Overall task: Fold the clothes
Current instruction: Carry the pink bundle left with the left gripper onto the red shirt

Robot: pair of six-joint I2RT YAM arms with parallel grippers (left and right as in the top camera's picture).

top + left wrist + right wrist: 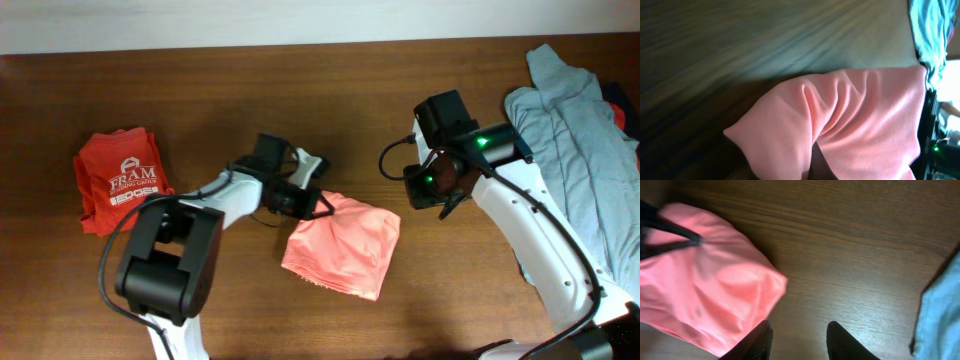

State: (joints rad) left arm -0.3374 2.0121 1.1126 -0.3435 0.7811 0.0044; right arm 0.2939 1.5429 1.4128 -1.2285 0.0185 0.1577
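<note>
The clothes go up in my left gripper next, then come down to the left in the overhead view onto the folded red shirt (122,181).
The clothes (345,245), a salmon-pink top folded into a small bundle, lie on the wooden table (200,90) at the middle. My left gripper (320,205) is shut on the bundle's upper left corner. In the left wrist view the pink fabric (860,120) fills the lower frame, bunched around a dark finger (819,165). The right wrist view shows the left arm's fingers (675,230) pinching the clothes (710,285). Just to the right of the bundle, my right gripper (452,205) (800,332) stands open over bare wood, holding nothing.
A darker red shirt with white print (118,180) lies at the left. A pale grey-blue garment (580,130) (940,315) (927,35) is heaped at the right edge, near the right arm.
</note>
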